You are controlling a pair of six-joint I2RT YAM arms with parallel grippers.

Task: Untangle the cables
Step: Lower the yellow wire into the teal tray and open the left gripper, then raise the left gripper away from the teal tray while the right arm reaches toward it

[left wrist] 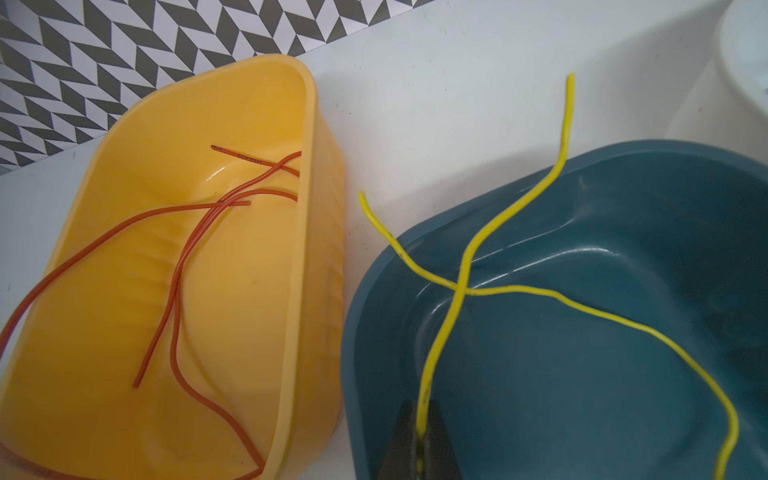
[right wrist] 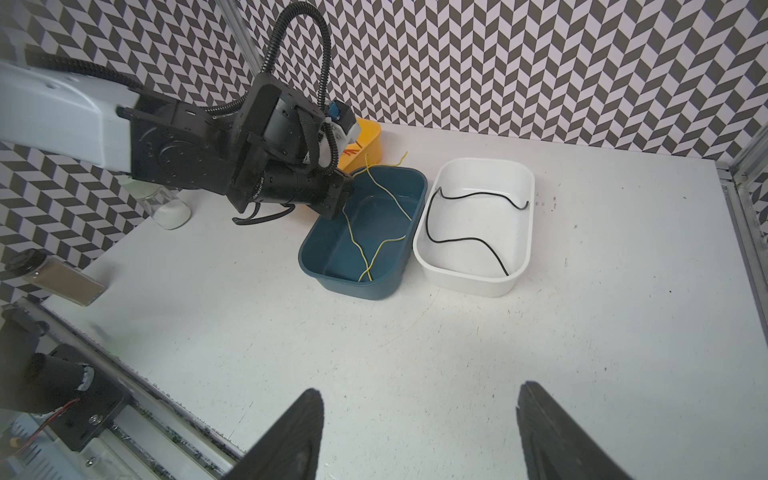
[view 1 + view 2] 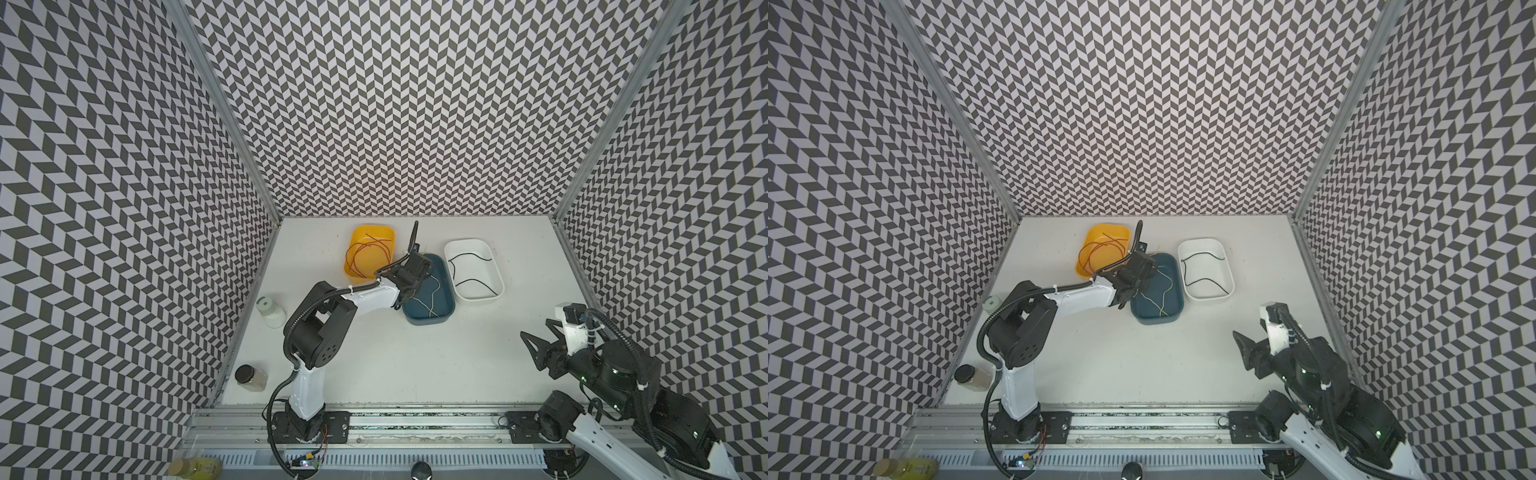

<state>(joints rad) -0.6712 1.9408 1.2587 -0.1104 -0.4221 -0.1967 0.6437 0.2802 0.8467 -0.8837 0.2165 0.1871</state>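
I should next lower my left gripper toward the blue tray's far end and release the yellow cable, as its held part hangs above the tray's bottom.
My left gripper (image 1: 420, 419) is shut on a yellow cable (image 1: 440, 332) over the blue tray (image 1: 374, 374). That cable rises past the tray's rim and crosses a second yellow cable (image 1: 602, 311) lying in the tray. Red-orange cables (image 1: 178, 282) lie loosely crossed in the yellow tray (image 1: 299, 249) beside it. Two black cables lie curved in the white tray (image 3: 500, 286). At the front right my right gripper (image 2: 419, 390) is open and holds nothing, hovering above bare table, well away from the trays.
A white-filled jar (image 3: 271, 311) and a dark-lidded jar (image 3: 250, 377) stand by the left wall. A yellowish bottle (image 3: 195, 467) lies beyond the front rail (image 3: 415, 419). Patterned walls close in the back and both sides.
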